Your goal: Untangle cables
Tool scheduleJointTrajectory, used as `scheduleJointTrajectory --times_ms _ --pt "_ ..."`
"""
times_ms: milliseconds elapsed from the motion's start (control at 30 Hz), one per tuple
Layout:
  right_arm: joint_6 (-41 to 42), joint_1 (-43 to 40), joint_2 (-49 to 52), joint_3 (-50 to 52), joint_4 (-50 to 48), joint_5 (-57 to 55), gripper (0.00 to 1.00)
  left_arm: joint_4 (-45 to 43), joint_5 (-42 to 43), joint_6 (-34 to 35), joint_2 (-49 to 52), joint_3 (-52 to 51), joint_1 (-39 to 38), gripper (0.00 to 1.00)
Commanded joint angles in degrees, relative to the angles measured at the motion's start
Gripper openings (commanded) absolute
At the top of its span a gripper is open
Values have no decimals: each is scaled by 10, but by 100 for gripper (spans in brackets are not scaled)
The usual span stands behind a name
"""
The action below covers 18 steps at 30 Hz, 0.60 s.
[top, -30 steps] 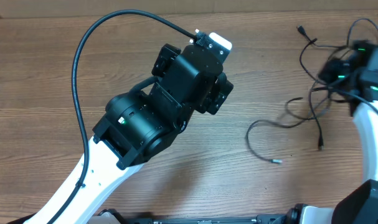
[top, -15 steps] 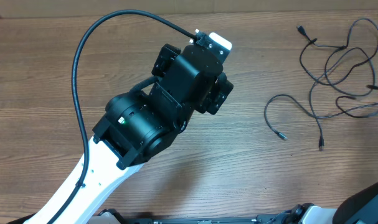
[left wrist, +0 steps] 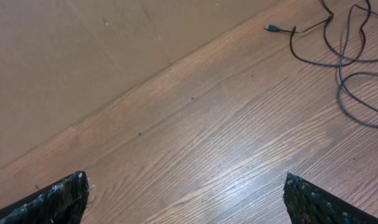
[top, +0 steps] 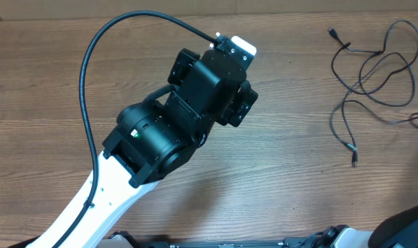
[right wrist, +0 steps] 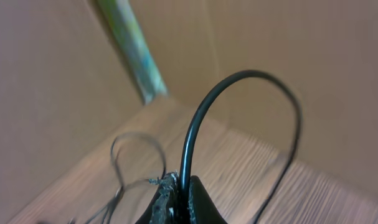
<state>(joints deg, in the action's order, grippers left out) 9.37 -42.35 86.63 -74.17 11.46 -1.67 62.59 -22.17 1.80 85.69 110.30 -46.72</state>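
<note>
Parts of the cables still cross there, so my right gripper needs to move down toward the table next and let go of the black cable.
The cables [top: 374, 65] are thin black cords lying in loose loops at the table's far right, with one plug end [top: 331, 31] at the top and another [top: 354, 162] lower down. One strand runs off the right edge. They also show at the top right of the left wrist view [left wrist: 347, 53]. My left gripper [left wrist: 185, 178] is open and empty above bare wood, well left of the cables. My right gripper [right wrist: 179, 186] is shut on a black cable [right wrist: 238, 74] that arches up from its jaws. It is outside the overhead view.
My left arm [top: 167, 131] fills the middle of the overhead view, with its thick black cable [top: 91, 55] arching to the left. A brown wall [left wrist: 83, 62] runs along the table's far edge. More thin loops [right wrist: 136, 140] lie blurred behind the right jaws.
My right gripper has moved right, out of the overhead view, dragging a cable with it. The lower loop with the silver tip has slid off to the right. The left arm has not moved.
</note>
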Motion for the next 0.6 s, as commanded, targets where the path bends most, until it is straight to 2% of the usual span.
scheduleJointTrajectory --times_ms 0,267,567 --pt "-70 -2 -8 -53 -8 -48 4 -2 -7 12 2 9 3 99" --pt "-81 -1 5 -68 20 -47 4 -2 -7 12 2 9 3 100" --pt "-79 -1 91 -68 101 -47 4 -2 -7 12 2 9 3 99"
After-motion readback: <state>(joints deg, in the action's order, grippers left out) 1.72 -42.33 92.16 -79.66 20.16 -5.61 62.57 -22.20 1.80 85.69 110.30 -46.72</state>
